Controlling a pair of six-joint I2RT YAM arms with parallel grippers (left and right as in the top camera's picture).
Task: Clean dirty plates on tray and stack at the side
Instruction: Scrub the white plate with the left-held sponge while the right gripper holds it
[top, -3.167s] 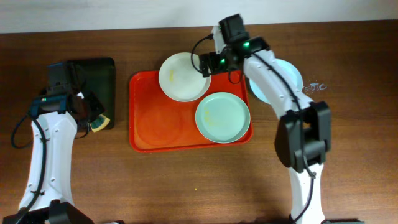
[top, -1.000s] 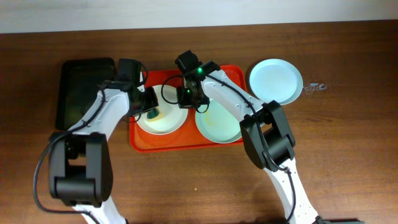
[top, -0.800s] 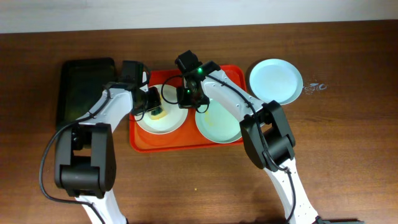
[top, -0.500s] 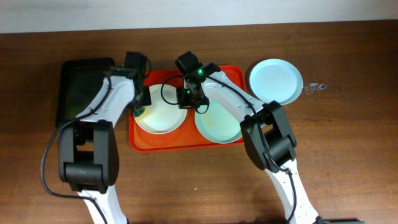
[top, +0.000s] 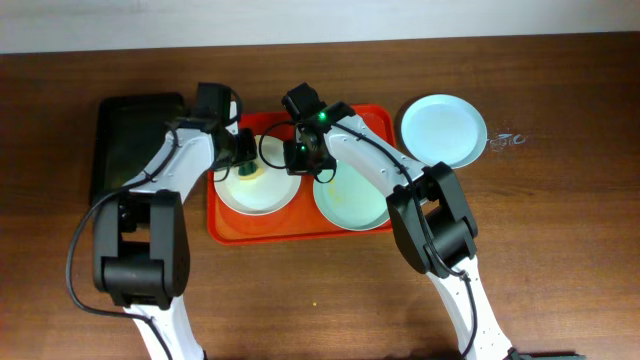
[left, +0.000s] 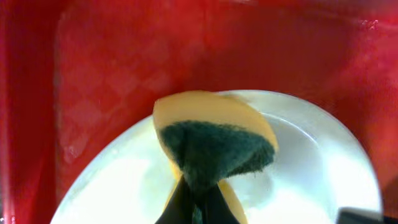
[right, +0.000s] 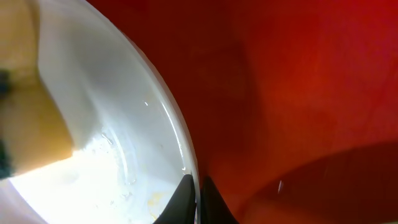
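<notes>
The cream-white plate (top: 262, 193) should go onto the mint-blue plate set aside, which lies to my right gripper's right in the overhead view. I will raise my right gripper, carry it there and let go.
On the left half of the orange-red tray (top: 292, 229) lies a cream-white plate (top: 262, 193). My left gripper (top: 241, 162) is shut on a yellow sponge with a green scouring face (left: 214, 142), which presses on that plate's (left: 311, 180) upper left part. My right gripper (top: 301, 158) is shut on the same plate's right rim (right: 189, 163), one finger inside and one outside. A yellowish smear shows on the plate near those fingers. A mint-blue plate (top: 352, 201) lies on the tray's right half. A second mint-blue plate (top: 443, 130) sits on the table to the right of the tray.
A black tray (top: 130, 150) lies on the table left of the orange tray, under my left arm. Bare wooden table stretches in front of the tray. A pale wall edge runs along the far side.
The right gripper has carried the white plate from the tray's top middle to its left half. The left arm came from the black tray with the sponge and rubs back and forth on the plate.
</notes>
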